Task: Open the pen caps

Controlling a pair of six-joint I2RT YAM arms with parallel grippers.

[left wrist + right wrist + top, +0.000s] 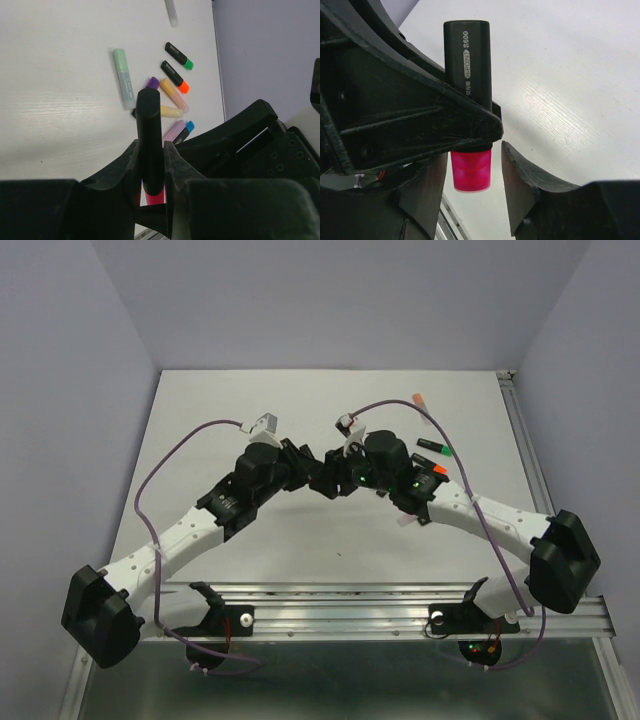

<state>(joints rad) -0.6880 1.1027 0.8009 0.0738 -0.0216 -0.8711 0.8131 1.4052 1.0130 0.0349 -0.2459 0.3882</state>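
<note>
Next, my left gripper swings the black-barrelled pen [149,117] outward, lowers it and releases, since bare far tabletop, clear of the other pens, lies outward of and below the gripper.
My left gripper [150,147] is shut on a black-barrelled pen [149,117] and holds it above the table. The pen's pink cap [471,170] sticks out past the left fingers and is still on the barrel [468,60]. My right gripper [472,175] is open, with its jaws on either side of the pink cap and a clear gap on the right side. In the top view both grippers meet at the table's centre, the left [312,468] and the right [335,480]. Several capped pens [173,95] lie in a cluster on the table.
The cluster holds a pastel green pen [123,79], a black pen with a green end [179,55] and a black one with an orange end [175,76]. An orange-ended pen [420,398] lies at the far right. A metal rail [400,605] runs along the near edge.
</note>
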